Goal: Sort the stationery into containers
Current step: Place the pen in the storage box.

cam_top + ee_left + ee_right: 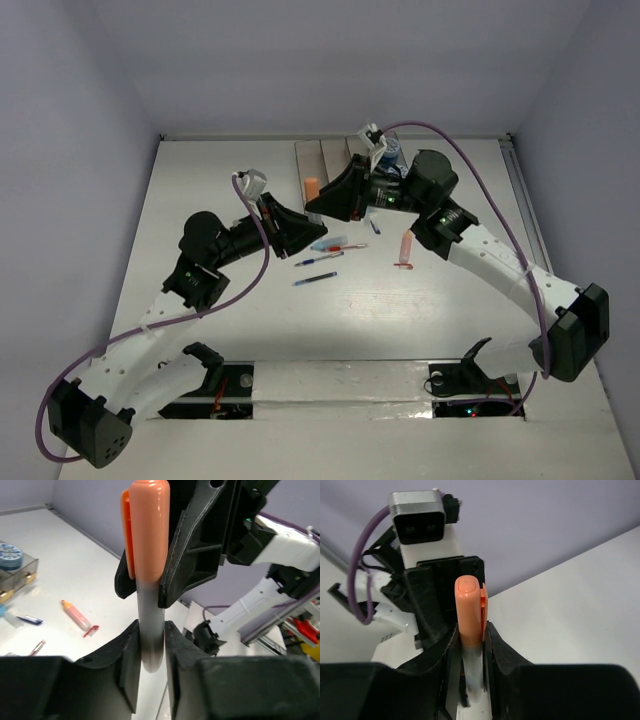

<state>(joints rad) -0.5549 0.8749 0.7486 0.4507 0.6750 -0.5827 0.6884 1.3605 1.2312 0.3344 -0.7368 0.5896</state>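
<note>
The robot's right gripper should move outward and tilt down, then lower the marker over the end container that is farthest from the roll.
An orange-capped marker point(311, 187) with a grey barrel is gripped from both ends above the table. My left gripper point(150, 632) is shut on the lower end of the barrel point(149, 630). My right gripper point(470, 632) is shut on the marker point(469, 605) just under its cap. From above, the left gripper point(314, 233) and right gripper point(314, 206) meet tip to tip in front of the containers point(325, 155). Loose stationery lies below: blue pens point(318, 260), a red pen point(346, 246) and a pink stick point(405, 248).
A container's end point(22, 572) with a blue-white roll point(10, 555) in it shows at the left of the left wrist view, with the pink stick point(76, 616) on the table nearby. Pale walls close in the table on three sides.
</note>
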